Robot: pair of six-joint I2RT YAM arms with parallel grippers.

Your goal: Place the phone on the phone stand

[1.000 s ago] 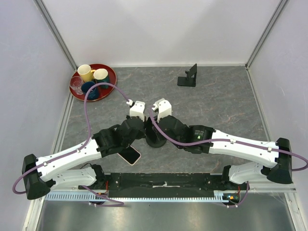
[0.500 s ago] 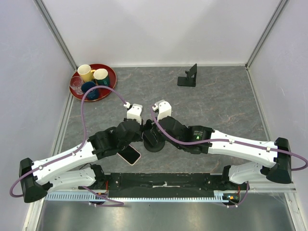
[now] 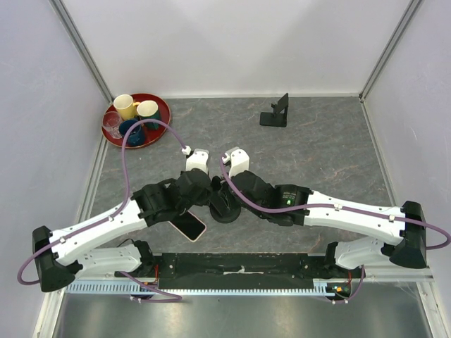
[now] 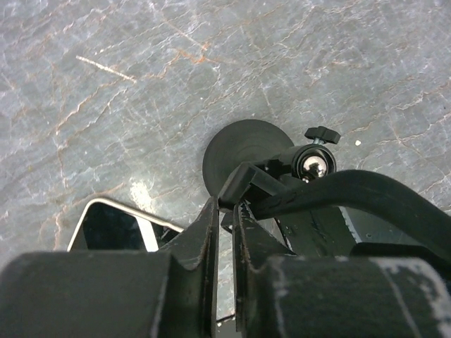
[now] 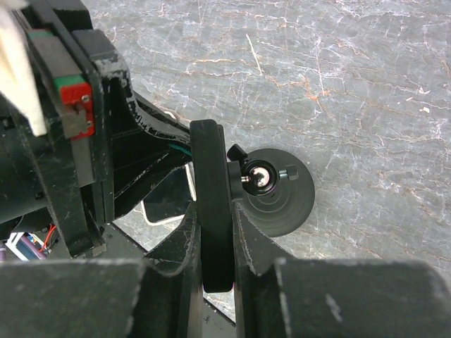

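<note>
Next I will move my right gripper toward the right in the top view and release the mount's plate over bare tabletop, since the phone (image 3: 190, 226) lies close to its base.
The phone (image 3: 190, 226), a dark screen with a pale rim, lies flat on the table near the front, under my left arm; it also shows in the left wrist view (image 4: 113, 227) and the right wrist view (image 5: 165, 201). The phone stand (image 3: 276, 113), small and matte black, stands alone at the far back. My right gripper (image 5: 215, 211) is shut on the black plate (image 5: 211, 176) of a round-based ball-joint mount (image 5: 285, 204). My left gripper (image 4: 224, 208) is shut with a hairline gap, empty, its tips at the mount's clip (image 4: 243, 184). Both grippers meet over the mount (image 3: 224, 208).
A red tray (image 3: 163, 107) with several cups sits at the back left corner. White walls enclose the grey marbled table on three sides. The arms' base rail runs along the near edge.
The left wrist dipped slightly toward the front left and came only partly back. The right gripper stays on the mount's plate. The phone and the stand have not moved.
</note>
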